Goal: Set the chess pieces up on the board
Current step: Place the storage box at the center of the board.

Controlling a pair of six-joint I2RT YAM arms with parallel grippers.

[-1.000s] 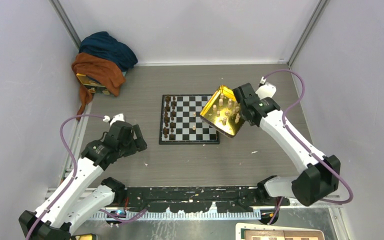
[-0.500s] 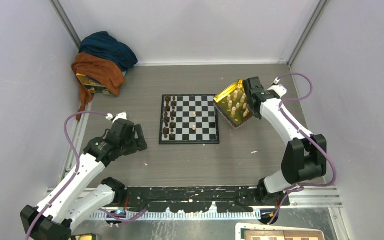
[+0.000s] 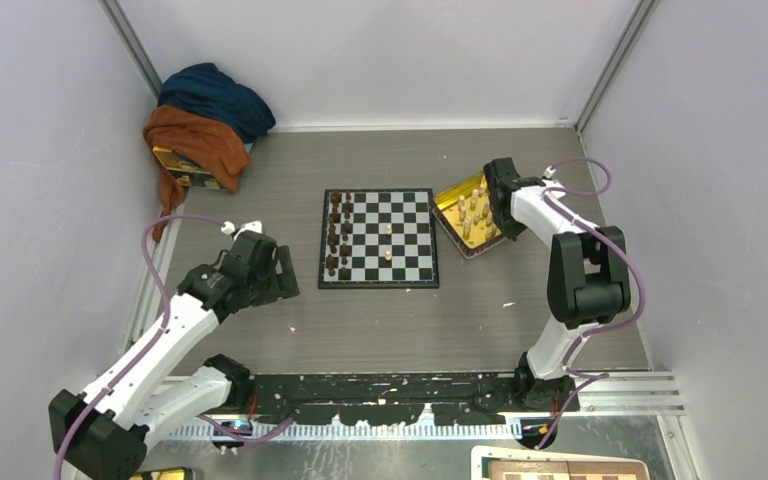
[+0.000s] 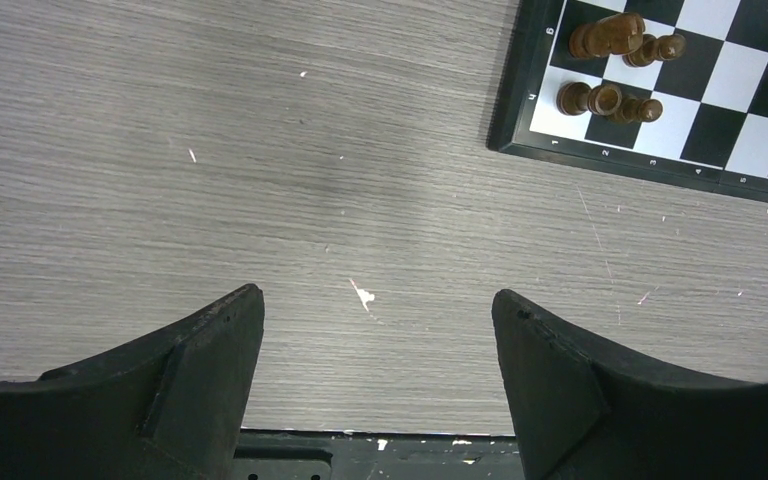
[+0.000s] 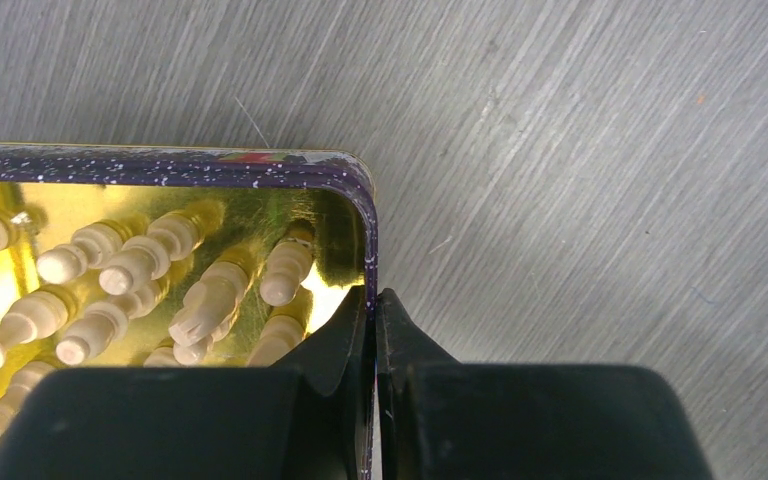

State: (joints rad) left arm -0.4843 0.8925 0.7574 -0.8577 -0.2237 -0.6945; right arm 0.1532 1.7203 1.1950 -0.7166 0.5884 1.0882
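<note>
The tray's rim in my right gripper will move sideways away from the board (image 5: 425,225) next, before I open there, because the tray's corner crowds the board's edge.
The board (image 3: 378,284) lies mid-table, with dark brown pieces (image 3: 338,235) along its left columns and two light-tan chess pieces (image 3: 388,229) near its middle. Several more chess pieces (image 3: 473,210) lie in a shiny yellow tray (image 3: 447,197) held just above the table, right of the board. My right gripper (image 3: 498,205) is shut on the tray's right wall. The right wrist view shows the jaws (image 5: 372,300) pinching the thin dark rim (image 5: 160,165), with pieces (image 5: 210,295) inside. My left gripper (image 3: 280,275) hovers open and empty left of the board (image 4: 620,165), its fingers (image 4: 210,340) wide apart over bare table.
A heap of blue and orange cloth (image 3: 210,115) covers a yellow box (image 3: 175,160) in the back left corner. White walls close in the table on three sides. Another checkered board (image 3: 560,468) peeks in below the arm bases.
My right gripper carried the tilted tray from over the board's right edge to the right and back, lowering it nearly flat onto the table. My left arm edged slightly toward the board.
</note>
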